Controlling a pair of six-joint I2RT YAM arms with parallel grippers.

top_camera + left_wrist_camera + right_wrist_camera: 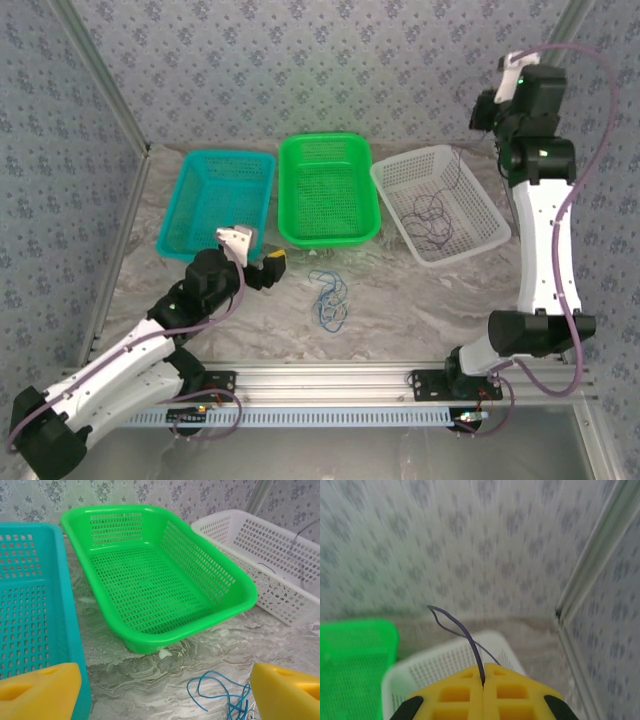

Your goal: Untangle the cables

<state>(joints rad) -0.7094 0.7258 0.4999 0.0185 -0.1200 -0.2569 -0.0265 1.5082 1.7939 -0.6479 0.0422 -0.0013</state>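
Observation:
I should next swing my left gripper over the blue cable's loops, tip its fingers downward and lower them onto the piece of cream cable (pixel 337 304), because that lies beside and below them.
A blue cable (pixel 328 300) lies in loose loops on the marble table in front of the green basket. In the left wrist view the blue cable (pixel 220 692) lies just inside the right finger, with a pale strand (pixel 251 711) beside it. My left gripper (pixel 165 695) is open above the table, its yellow fingers (pixel 40 690) wide apart and holding nothing; from above the left gripper (pixel 272 268) is just left of the blue loops. My right gripper (pixel 483 672) is shut on a dark purple cable (pixel 462 630), raised above the white basket. The rest of that dark cable (pixel 435 210) lies coiled in the white basket.
Three baskets stand in a row at the back: teal (pixel 200 245), green (pixel 330 240) and white (pixel 395 185). The green basket (pixel 125 632) and teal basket (pixel 75 630) are close ahead of the left gripper. Patterned walls enclose the table.

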